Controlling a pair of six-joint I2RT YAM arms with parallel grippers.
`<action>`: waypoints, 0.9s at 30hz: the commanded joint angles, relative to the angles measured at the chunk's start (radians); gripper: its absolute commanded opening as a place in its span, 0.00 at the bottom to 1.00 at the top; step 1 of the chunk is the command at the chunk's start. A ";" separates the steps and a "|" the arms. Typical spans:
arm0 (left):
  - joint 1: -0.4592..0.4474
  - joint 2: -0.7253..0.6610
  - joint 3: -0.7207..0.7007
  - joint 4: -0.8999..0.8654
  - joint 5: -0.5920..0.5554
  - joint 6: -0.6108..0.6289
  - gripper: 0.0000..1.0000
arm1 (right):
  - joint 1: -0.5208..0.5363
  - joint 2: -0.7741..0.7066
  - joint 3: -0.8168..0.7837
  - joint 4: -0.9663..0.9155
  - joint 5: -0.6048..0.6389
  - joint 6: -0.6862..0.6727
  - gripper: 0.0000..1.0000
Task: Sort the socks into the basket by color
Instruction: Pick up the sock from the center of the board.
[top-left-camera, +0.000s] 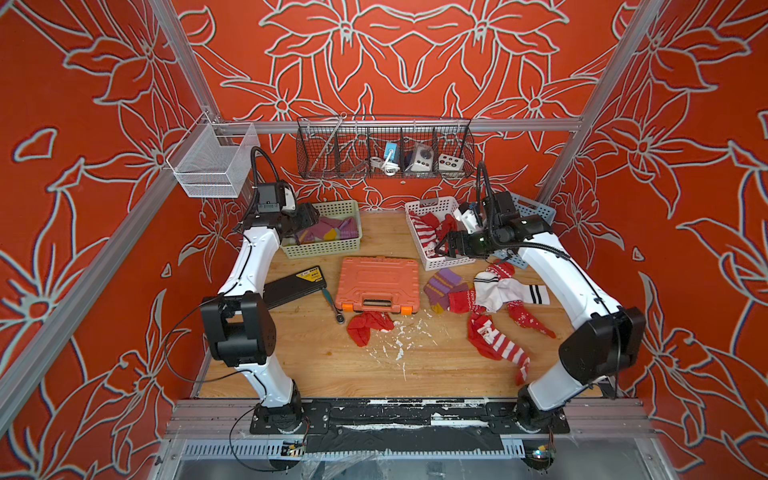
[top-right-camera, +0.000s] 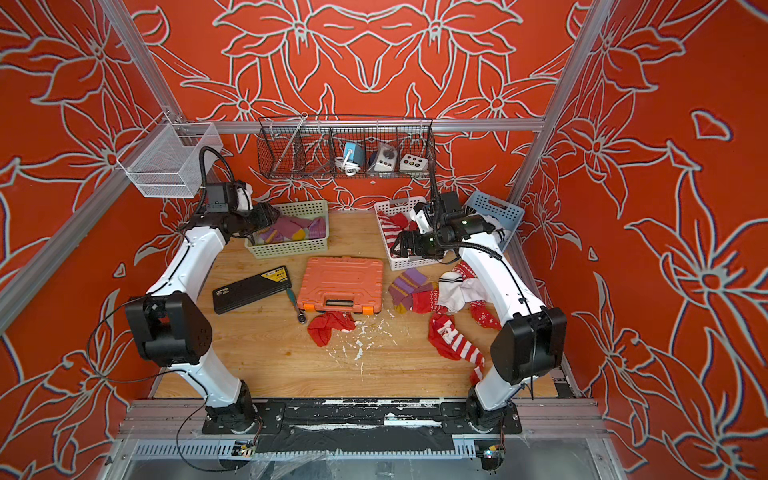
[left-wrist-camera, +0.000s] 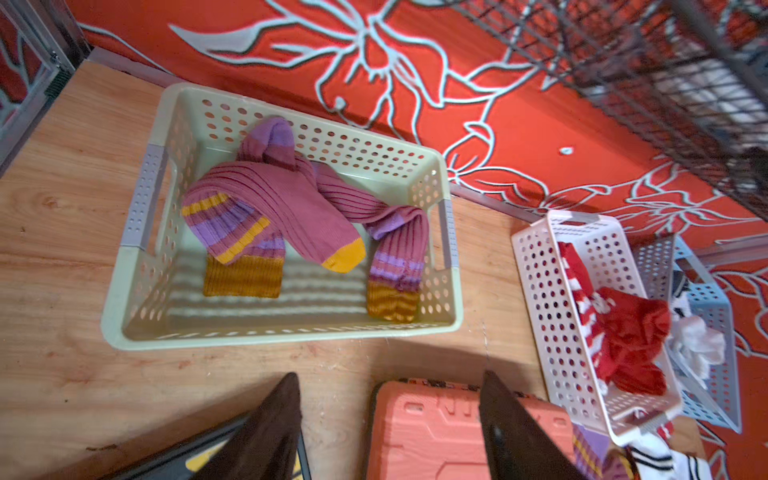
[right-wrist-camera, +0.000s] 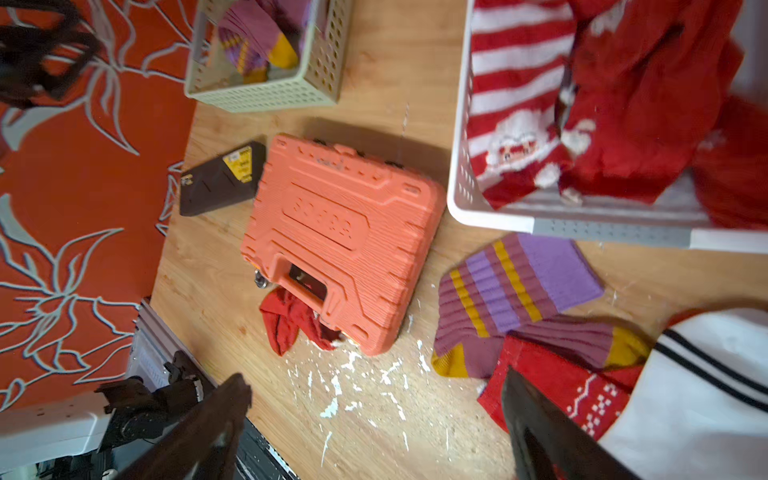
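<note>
I should bring my right gripper almost straight down onto the purple sock's folded part (top-left-camera: 436, 299) (right-wrist-camera: 465, 348), which lies below it, uncovered by the red snowflake sock.
Purple socks (left-wrist-camera: 291, 199) lie in the green basket (left-wrist-camera: 282, 336) at the back left. My left gripper (left-wrist-camera: 390, 386) hangs open and empty just in front of it. Red socks (right-wrist-camera: 644, 104) fill the white basket (right-wrist-camera: 457, 166) at the back right, and my right gripper (top-left-camera: 442, 245) hovers open and empty over the table just in front of it. A white sock (left-wrist-camera: 698, 340) shows in the blue basket (top-left-camera: 536, 208) behind. Loose on the table at the right are a purple sock (top-left-camera: 442, 286), a white sock (top-left-camera: 503, 291), a red snowflake sock (top-left-camera: 528, 318) and a red striped sock (top-left-camera: 505, 349). Another red sock (top-left-camera: 368, 326) lies by the orange case.
An orange tool case (top-left-camera: 378, 282) sits mid-table, with a black case (top-left-camera: 291, 286) and a ratchet (top-left-camera: 332, 305) to its left. White flakes litter the wood near the front. A wire rack (top-left-camera: 384, 147) hangs on the back frame and a white mesh basket (top-left-camera: 212, 164) on the left side frame.
</note>
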 joint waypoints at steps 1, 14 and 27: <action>-0.017 -0.084 -0.058 0.002 0.042 -0.004 0.66 | -0.002 0.025 -0.058 -0.038 0.049 0.004 0.94; -0.143 -0.340 -0.268 -0.019 0.068 -0.056 0.65 | 0.113 0.153 -0.181 0.097 0.217 0.000 0.82; -0.175 -0.423 -0.335 -0.037 0.095 -0.078 0.65 | 0.221 0.300 -0.160 0.140 0.425 -0.039 0.78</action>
